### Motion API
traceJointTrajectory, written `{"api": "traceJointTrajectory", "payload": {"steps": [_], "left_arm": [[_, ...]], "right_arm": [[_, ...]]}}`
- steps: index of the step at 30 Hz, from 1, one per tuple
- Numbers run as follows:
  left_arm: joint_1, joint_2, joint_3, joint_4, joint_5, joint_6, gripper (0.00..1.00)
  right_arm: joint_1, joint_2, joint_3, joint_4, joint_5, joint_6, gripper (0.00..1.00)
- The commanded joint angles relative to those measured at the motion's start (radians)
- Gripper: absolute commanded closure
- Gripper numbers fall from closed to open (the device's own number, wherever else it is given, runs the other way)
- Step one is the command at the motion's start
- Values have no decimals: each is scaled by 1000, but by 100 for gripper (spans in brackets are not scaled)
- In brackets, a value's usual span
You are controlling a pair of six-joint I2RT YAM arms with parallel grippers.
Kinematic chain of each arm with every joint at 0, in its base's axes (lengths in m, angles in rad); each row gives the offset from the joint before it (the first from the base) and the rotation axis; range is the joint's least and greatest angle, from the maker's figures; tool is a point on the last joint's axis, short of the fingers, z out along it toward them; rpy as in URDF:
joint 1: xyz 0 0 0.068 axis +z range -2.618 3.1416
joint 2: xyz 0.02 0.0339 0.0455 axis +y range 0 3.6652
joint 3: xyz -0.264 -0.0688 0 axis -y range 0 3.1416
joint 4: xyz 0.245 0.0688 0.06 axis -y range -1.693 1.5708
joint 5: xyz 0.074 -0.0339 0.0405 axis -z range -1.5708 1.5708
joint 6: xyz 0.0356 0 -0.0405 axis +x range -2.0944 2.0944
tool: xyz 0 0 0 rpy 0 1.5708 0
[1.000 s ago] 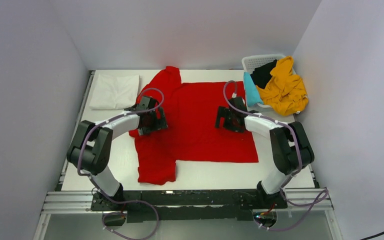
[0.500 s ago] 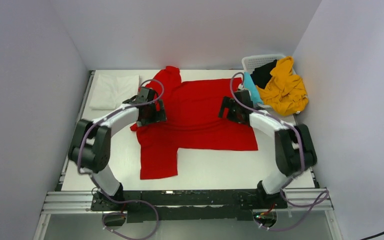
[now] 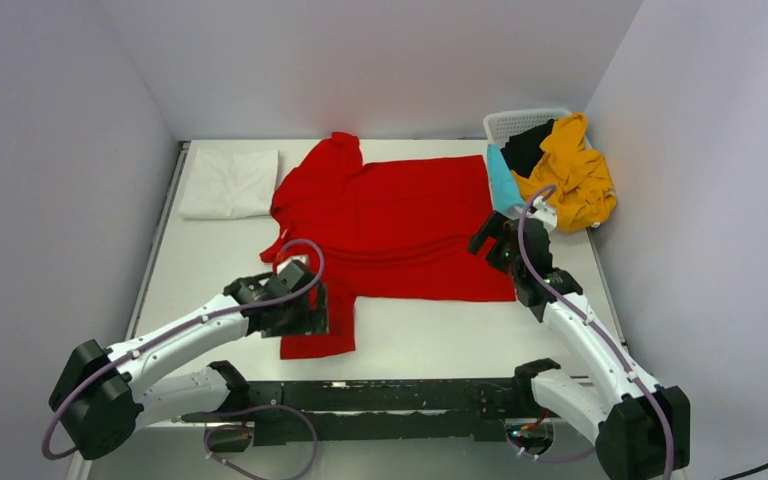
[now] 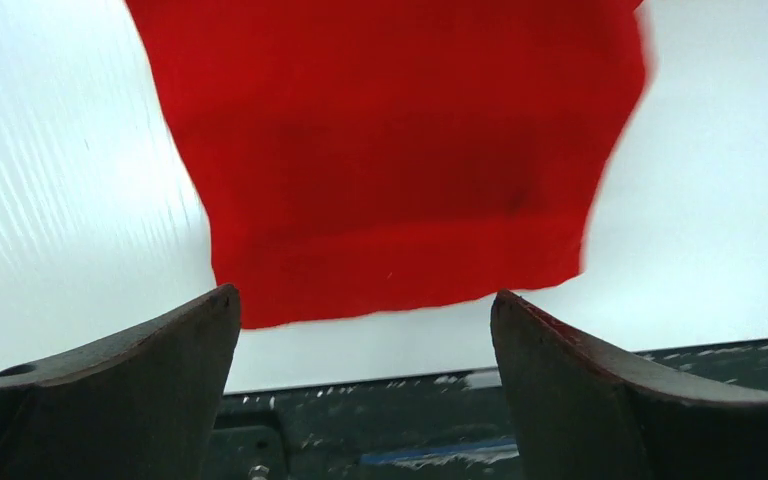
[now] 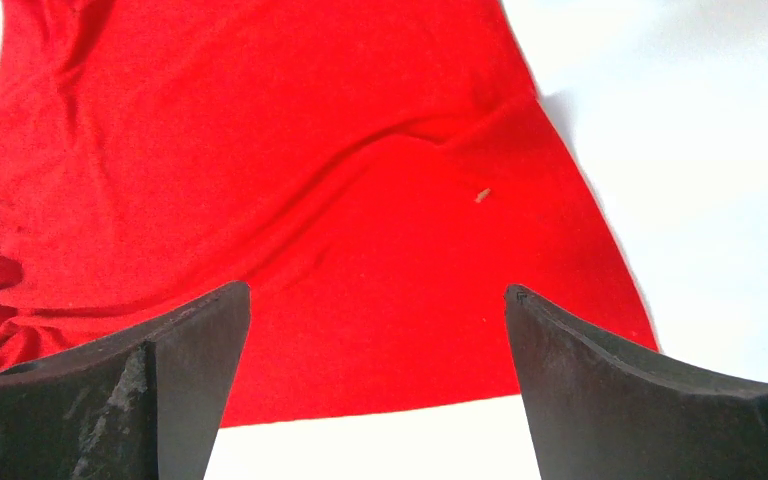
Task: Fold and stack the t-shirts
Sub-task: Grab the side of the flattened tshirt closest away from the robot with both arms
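Observation:
I will next lower my left gripper and draw it back onto the near sleeve's hem, which lies flat below the gripper's open fingers, facing the bar.
A bright red t-shirt (image 3: pixel 390 225) lies spread flat across the middle of the table, with one sleeve pointing at the near edge. My left gripper (image 3: pixel 305 310) is open and empty just above that near sleeve (image 4: pixel 390 150), whose hem shows between its fingers. My right gripper (image 3: pixel 490 240) is open and empty over the shirt's right hem (image 5: pixel 360 200), near its front corner. A folded white t-shirt (image 3: pixel 228 183) lies at the back left. Mustard-yellow (image 3: pixel 565 180), teal (image 3: pixel 503 180) and black (image 3: pixel 528 148) shirts are heaped at the back right.
A white lattice basket (image 3: pixel 520 122) stands in the back right corner under the heaped shirts. The dark metal rail (image 3: pixel 390 395) with the arm bases runs along the near edge and also shows in the left wrist view (image 4: pixel 380 420). Grey walls close in the table.
The left arm has drawn back toward the near edge, to the near sleeve, while the right one has risen and moved out to the right hem. The red shirt now lies slightly farther back.

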Motion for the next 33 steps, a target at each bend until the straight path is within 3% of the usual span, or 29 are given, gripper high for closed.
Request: {"api": "traceJointTrajectory", "payload": {"steps": [1,6,16,23,27,30,33], "left_arm": [[-67,-31,-78,-23,62,-120,6],[-102,32,-111,39,126,-122,27],[-113,155,-160,103,79,-136,43],[-111,225,-149,134,56,-141,57],[-104,268,-151,169,61,-132,74],[-97,308,-132,180,68,-121,99],[-95,308,-125,172,64,-102,100]], "right_arm": [[-5,-57,-27,-39,58,25,0],[-5,-41,-32,-72,72,18,0],[-6,-39,-39,-120,115,44,0],[-7,-95,-52,-278,128,83,0],[-7,-165,-87,-347,120,116,0],[-7,-209,-108,-385,109,133,0],[-8,-233,-111,-437,98,147,0]]}}
